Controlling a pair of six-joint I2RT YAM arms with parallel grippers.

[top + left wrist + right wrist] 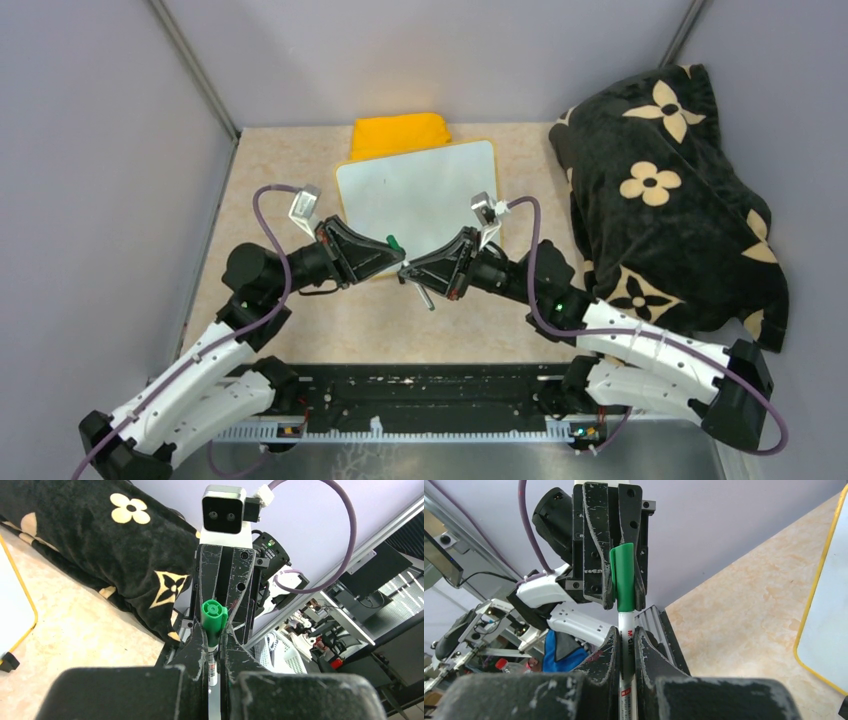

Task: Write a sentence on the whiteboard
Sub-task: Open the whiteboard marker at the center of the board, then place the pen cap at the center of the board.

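Note:
My left gripper will next pull the marker's cap off to its left in the top view and down to let go of it, because the tabletop is bare below and that way.
The whiteboard (415, 195) lies flat on the table past both grippers, its yellow-rimmed white face blank; no sentence shows on it. A marker (420, 285) hangs crosswise above the table just in front of the board's near edge. My left gripper (392, 262) is shut on the marker's green cap (214, 617). Facing it tip to tip, my right gripper (412, 270) is shut on the white barrel (626, 645). In the right wrist view the cap (625, 577) sits on the barrel between the left gripper's fingers. A board corner (12, 605) shows at the left wrist view's left edge.
A folded yellow cloth (400, 133) lies behind the board, partly under its far edge. A black blanket with cream flowers (665, 190) is heaped along the right side. Grey walls close in the table on the left, back and right.

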